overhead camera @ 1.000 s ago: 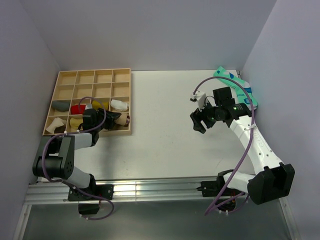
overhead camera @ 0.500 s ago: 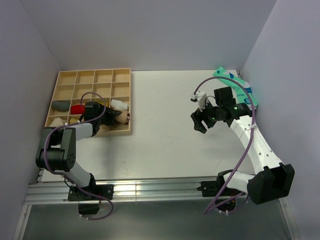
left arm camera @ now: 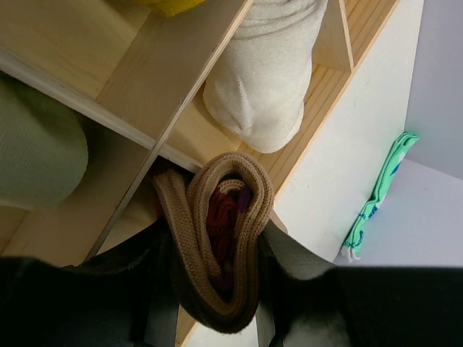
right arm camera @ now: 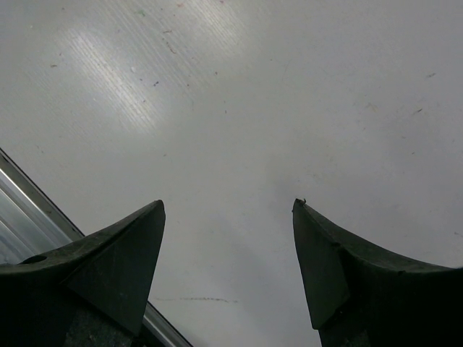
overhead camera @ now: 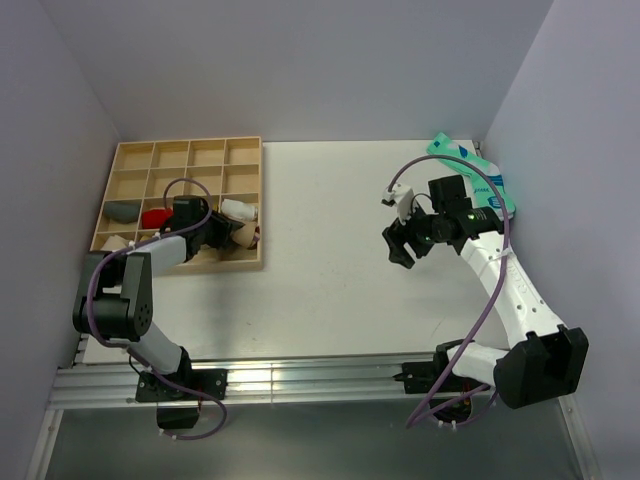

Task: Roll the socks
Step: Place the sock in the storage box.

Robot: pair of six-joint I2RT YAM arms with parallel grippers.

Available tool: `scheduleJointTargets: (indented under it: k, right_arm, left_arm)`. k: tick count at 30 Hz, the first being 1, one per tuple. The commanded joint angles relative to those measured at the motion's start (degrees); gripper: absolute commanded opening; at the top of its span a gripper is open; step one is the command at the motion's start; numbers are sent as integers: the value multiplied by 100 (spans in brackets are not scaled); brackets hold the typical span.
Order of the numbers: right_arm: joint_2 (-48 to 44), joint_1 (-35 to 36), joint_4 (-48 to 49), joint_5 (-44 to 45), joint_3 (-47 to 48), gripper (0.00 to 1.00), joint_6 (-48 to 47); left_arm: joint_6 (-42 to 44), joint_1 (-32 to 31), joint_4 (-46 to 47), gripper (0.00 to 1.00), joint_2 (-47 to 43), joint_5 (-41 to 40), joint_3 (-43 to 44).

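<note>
My left gripper needs to go down into the tray's near corner compartment (left arm camera: 139, 220) beside the white sock next and let go of the rolled tan sock (left arm camera: 217, 238), because that compartment is open below the roll.
A rolled tan sock (left arm camera: 217, 238) with maroon showing inside is pinched between the dark fingers of my left gripper (left arm camera: 217, 289). It hangs over the right front corner of the wooden compartment tray (overhead camera: 190, 150). In the top view the left gripper (overhead camera: 232, 232) sits over the tray's right column, and the roll (overhead camera: 250, 236) peeks out beside it. A pale green fabric roll (left arm camera: 32, 144) lies in a compartment to the left in the left wrist view. My right gripper (overhead camera: 398, 245) hovers above the bare white table, jaws wide apart (right arm camera: 228, 210), holding nothing.
The tray holds other rolled socks: a white one (overhead camera: 238, 209), a red one (overhead camera: 154, 217), a grey one (overhead camera: 122, 210) and a yellow one (overhead camera: 200, 208). A teal packet (overhead camera: 470, 175) lies at the table's far right corner. Grey walls enclose the table.
My left gripper has moved slightly farther back and right over the tray with the tan roll still in it. The right arm has stayed still.
</note>
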Motion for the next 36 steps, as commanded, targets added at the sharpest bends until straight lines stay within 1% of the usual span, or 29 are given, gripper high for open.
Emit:
scheduleJointTargets:
  k: [1,4,6,9,13,16,21,25,36]
  right_arm:
    - [-33,-59,-19,-30,-69,78,-92]
    - [-7,-68,-54,-22,-60,78,-92]
    - [2,-68,-72,-13,-60,78,-109]
    - [-33,-77,-98,-4,-78,78,-109]
    - [-51,-77,-124,5,-95,78,-136]
    - [-33,-77,-160,13,-60,78,-136]
    - [-42,-77,-204,-39,-42,78,-180]
    - [-42,-77,-169,-22,-130,78,-188]
    - [-7,-77,-151,-48,-174,78,-215]
  left_arm:
    - [562,16,-1173,0,434,-678,0]
    - [571,16,-1173,0,505,-616,-96]
    - [737,16,-1322,0,558,-590,-18]
    - [904,-63,-1848,0,575,-861,210]
    - [1063,-98,-2227,0,611,-950,378]
    - [1055,-115,-2368,0,619,-897,352]
    - [1274,-142,-2658,0,795,-907,492]
    - [1345,-186,-2790,0,751,-906,484]
    - [1556,-186,-3283,0,892,-1223,642]
